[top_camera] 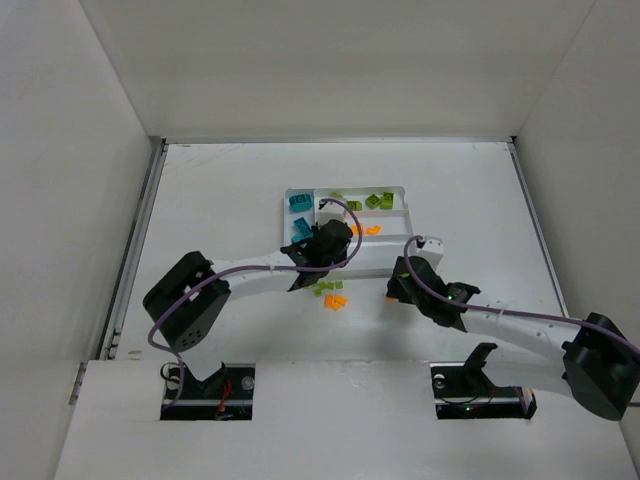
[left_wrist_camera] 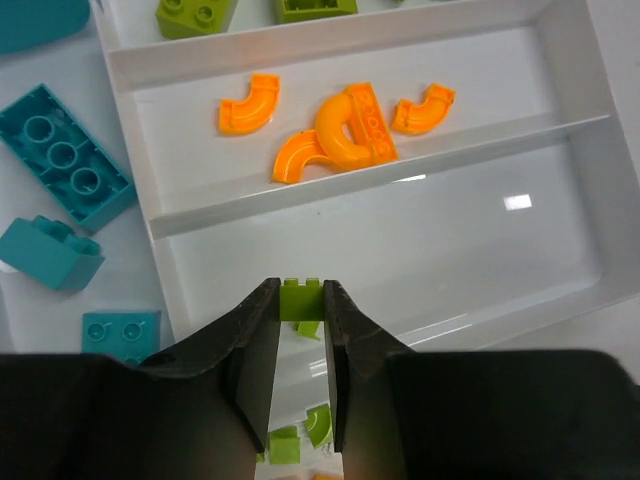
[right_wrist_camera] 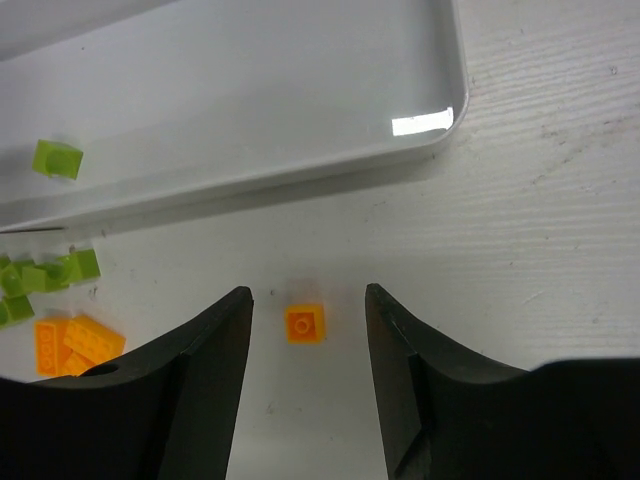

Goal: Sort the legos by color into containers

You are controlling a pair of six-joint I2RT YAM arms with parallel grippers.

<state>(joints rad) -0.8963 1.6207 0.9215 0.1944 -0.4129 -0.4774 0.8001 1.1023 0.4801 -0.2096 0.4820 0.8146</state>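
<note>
The tiny orange brick [right_wrist_camera: 305, 323] lies below my right gripper, between its open fingers, so next the gripper will go down over the brick and close on its sides.
The white tray [top_camera: 404, 190] lies at mid-table. Its crosswise section holds teal bricks [left_wrist_camera: 65, 165], its far long section holds lime green bricks [left_wrist_camera: 195, 15], and its middle section holds orange pieces [left_wrist_camera: 345, 125]. My left gripper [left_wrist_camera: 300, 293] is shut on a small lime green brick [left_wrist_camera: 301, 305] and holds it above the tray's near long section [left_wrist_camera: 450, 240]. My right gripper [right_wrist_camera: 306, 295] is open, low over the table in front of the tray's near right corner [right_wrist_camera: 440, 130]. A tiny orange brick [right_wrist_camera: 305, 323] lies between its fingers, untouched.
Loose green bricks [top_camera: 324, 287] and orange bricks [top_camera: 335, 301] lie on the table in front of the tray, between the two arms. They also show in the right wrist view, green [right_wrist_camera: 40, 275] and orange [right_wrist_camera: 75, 343]. White walls enclose the table on three sides.
</note>
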